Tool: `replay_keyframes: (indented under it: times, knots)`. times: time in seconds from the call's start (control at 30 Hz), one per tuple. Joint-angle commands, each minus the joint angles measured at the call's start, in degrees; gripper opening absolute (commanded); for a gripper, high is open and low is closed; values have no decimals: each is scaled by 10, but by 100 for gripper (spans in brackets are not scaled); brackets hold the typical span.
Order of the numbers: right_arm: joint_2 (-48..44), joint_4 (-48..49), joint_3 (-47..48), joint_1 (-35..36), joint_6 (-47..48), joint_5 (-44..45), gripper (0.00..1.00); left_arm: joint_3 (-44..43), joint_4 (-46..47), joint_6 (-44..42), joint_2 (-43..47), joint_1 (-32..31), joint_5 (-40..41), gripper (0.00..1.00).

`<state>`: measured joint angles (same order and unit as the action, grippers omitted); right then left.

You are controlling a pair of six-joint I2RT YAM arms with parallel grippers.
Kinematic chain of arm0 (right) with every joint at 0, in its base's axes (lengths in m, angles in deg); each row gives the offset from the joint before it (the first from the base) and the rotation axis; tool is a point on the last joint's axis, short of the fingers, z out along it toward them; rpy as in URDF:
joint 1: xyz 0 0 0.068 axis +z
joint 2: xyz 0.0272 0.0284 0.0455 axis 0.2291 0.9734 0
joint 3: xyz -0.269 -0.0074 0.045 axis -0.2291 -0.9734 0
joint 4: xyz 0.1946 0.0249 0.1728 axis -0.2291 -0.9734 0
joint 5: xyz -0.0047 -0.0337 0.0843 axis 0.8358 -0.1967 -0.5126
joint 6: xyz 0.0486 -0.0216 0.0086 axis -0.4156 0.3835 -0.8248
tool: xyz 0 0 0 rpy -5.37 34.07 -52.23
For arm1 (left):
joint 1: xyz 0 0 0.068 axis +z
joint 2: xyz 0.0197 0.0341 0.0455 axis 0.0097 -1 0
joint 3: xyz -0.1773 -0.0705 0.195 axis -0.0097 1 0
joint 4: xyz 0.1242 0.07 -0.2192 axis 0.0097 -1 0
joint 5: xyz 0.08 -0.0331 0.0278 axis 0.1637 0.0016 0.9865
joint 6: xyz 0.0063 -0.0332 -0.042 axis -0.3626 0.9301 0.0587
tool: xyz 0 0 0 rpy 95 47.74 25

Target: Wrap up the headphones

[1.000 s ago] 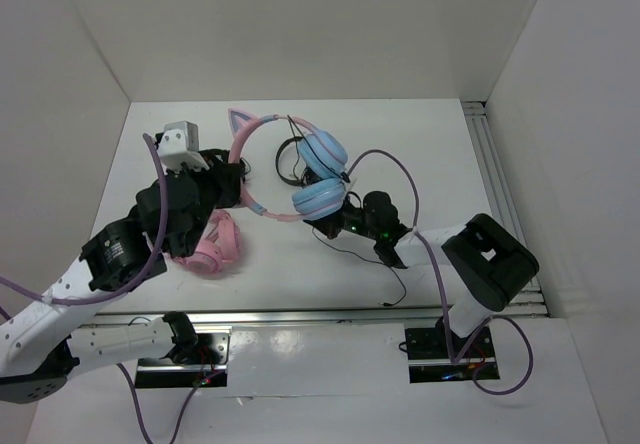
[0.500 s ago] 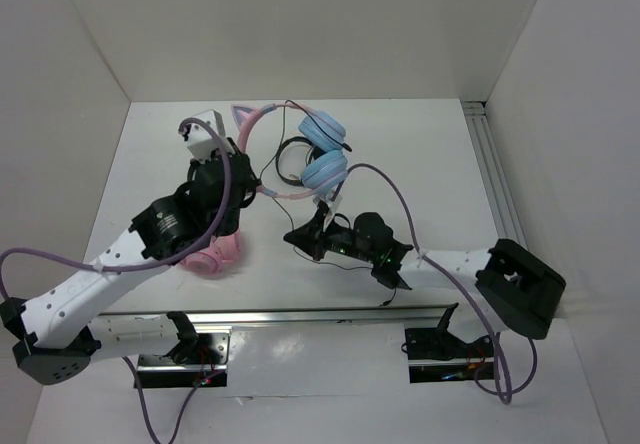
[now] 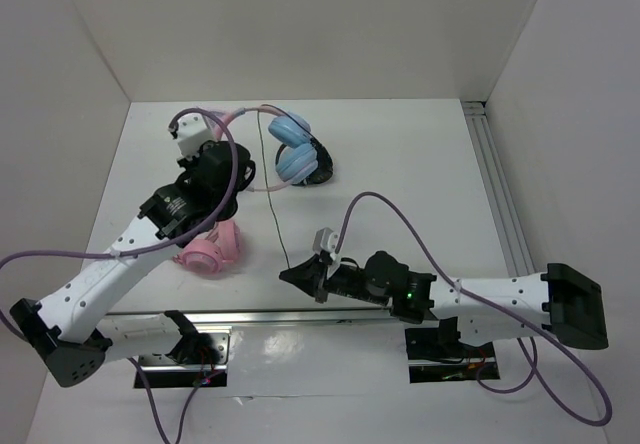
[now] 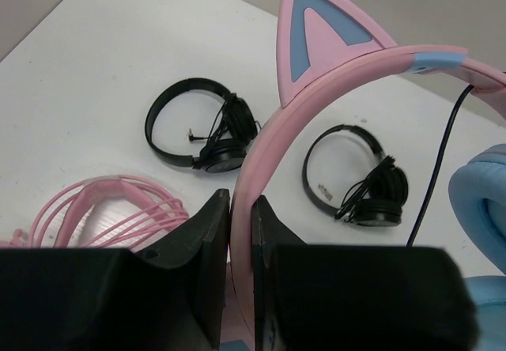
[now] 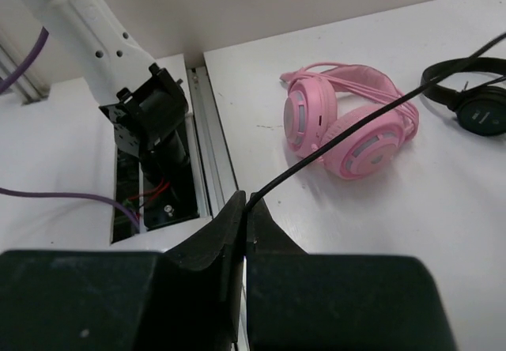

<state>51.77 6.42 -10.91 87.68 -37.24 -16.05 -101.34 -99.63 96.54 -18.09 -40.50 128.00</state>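
My right gripper is inward of the light blue ear cups, and the cable (image 3: 272, 199) still runs unwrapped. My right gripper should next carry the cable outward and let it go beside the ear cups.
The headphones (image 3: 292, 158), with a pink cat-ear headband (image 4: 316, 43) and light blue ear cups, are held up at the back left. My left gripper (image 3: 230, 164) is shut on the headband (image 4: 251, 169), which is pinched between the jaws (image 4: 241, 213). The thin black cable (image 3: 272, 199) runs straight from the headphones toward the near edge. My right gripper (image 3: 292, 276) is shut on the cable; in the right wrist view the cable (image 5: 356, 130) leaves the closed jaws (image 5: 246, 202) and slants up to the right.
All-pink headphones (image 3: 210, 249) lie near the left arm and show in the right wrist view (image 5: 348, 126). Two small black headphones (image 4: 202, 130) (image 4: 356, 177) lie under the raised headband. The left arm's base mount (image 5: 150, 122) and the metal rail (image 3: 300, 316) line the near edge.
My right gripper has pulled back toward the near edge with the cable, drawing it out straight. My left gripper has carried the headphones toward the back left.
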Motion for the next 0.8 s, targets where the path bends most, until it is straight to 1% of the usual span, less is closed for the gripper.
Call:
replay_keyframes:
  times: [0.0, 0.07, 0.1, 0.13, 0.2, 0.23, 0.27, 0.3, 0.33, 0.37, 0.4, 0.43, 0.47, 0.53, 0.57, 0.6, 0.63, 0.67, 0.7, 0.73, 0.77]
  knots:
    - [-12, -57, 50, 29, 41, 38, 0, 1, 42, 30, -4, 11, 8, 0]
    - [-12, -80, 69, 29, 50, 43, 0, -6, 15, 49, -24, 11, 14, 0]
    - [-6, -89, 90, 29, 62, 51, 0, -6, -16, 55, -32, 11, 14, 0]
    - [-6, -101, 100, 29, 71, 62, 0, -6, -32, 75, -40, 11, 25, 0]
    - [-1, -153, 143, 29, 93, 79, 0, 0, -67, 96, -63, -8, 45, 0]
    - [-1, -176, 160, 29, 119, 108, 0, 0, -110, 120, -72, -8, 45, 0]
    - [6, -223, 177, 29, 132, 127, 0, 0, -122, 121, -80, -16, 45, 0]
    - [6, -247, 192, 29, 147, 146, 0, 5, -136, 121, -93, -23, 45, 0]
    - [13, -272, 228, 29, 174, 185, 0, 5, -150, 114, -98, -23, 45, 0]
    - [20, -321, 247, 29, 185, 204, 0, 10, -177, 114, -98, -23, 38, 0]
    - [21, -341, 281, 29, 204, 226, 0, 10, -191, 114, -105, -29, 38, 0]
    - [29, -362, 298, 29, 212, 270, 0, 20, -191, 104, -105, -29, 24, 0]
    - [40, -381, 314, 29, 219, 288, 0, 20, -191, 58, -105, -29, 10, 0]
    - [50, -422, 349, 29, 241, 335, 0, 20, -180, -5, -99, -35, -33, 0]
    - [61, -435, 358, 29, 247, 373, 0, 20, -180, -53, -91, -35, -42, 0]
    - [61, -442, 364, 29, 255, 394, 0, 20, -180, -76, -83, -42, -51, 0]
    - [67, -442, 364, 29, 262, 414, 0, 20, -157, -109, -73, -47, -89, 0]
    - [67, -442, 370, 29, 277, 452, 0, 30, -139, -177, -44, -47, -115, 0]
    - [67, -427, 365, 29, 287, 472, 0, 39, -118, -215, -26, -47, -149, 0]
    - [62, -398, 365, 29, 298, 488, 0, 61, -96, -250, -9, -47, -229, 0]
    - [57, -376, 347, 29, 308, 503, 0, 69, -78, -270, 5, -47, -260, 0]
